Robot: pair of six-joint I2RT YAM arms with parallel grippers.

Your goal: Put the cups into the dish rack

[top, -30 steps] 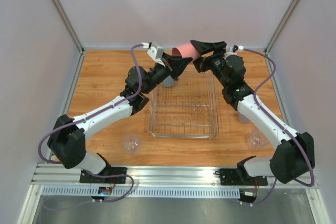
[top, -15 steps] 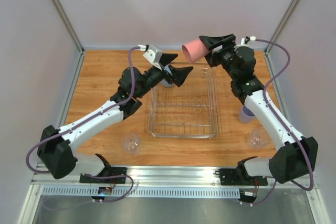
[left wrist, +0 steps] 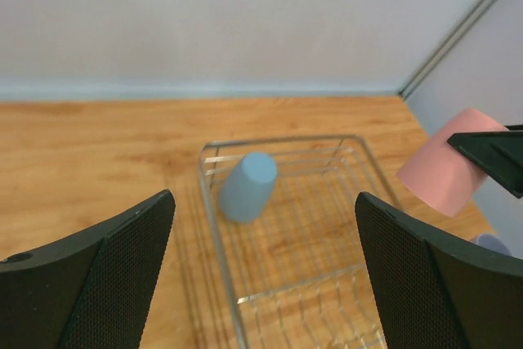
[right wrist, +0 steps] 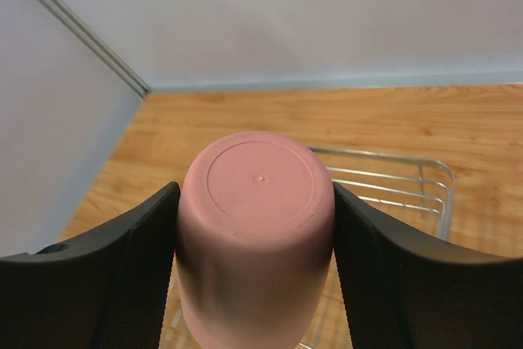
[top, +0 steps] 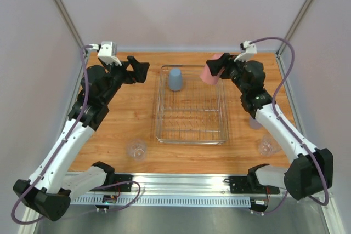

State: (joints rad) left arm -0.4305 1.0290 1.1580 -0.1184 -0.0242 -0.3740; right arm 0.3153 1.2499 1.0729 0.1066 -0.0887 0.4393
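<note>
My right gripper moves down and toward the blue cup next to release the pink cup there, since the rack space beside the blue cup is empty.
The dish rack sits mid-table, and a blue cup stands in its back left part. My right gripper is shut on a pink cup, held bottom-out over the rack's back right corner; in the right wrist view the pink cup fills the gap between both fingers. My left gripper hangs open and empty, left of the rack. From its wrist I see the blue cup, the rack's rim and the pink cup. A lavender cup peeks out behind the right arm.
Two clear cups stand on the wood, one off the rack's front left corner and one near the right arm's forearm. Grey walls and metal posts close off the back and both sides of the table.
My left gripper has opened and swung back from over the rack to its left. The right gripper has carried the pink cup right and down toward the rack's back right corner.
</note>
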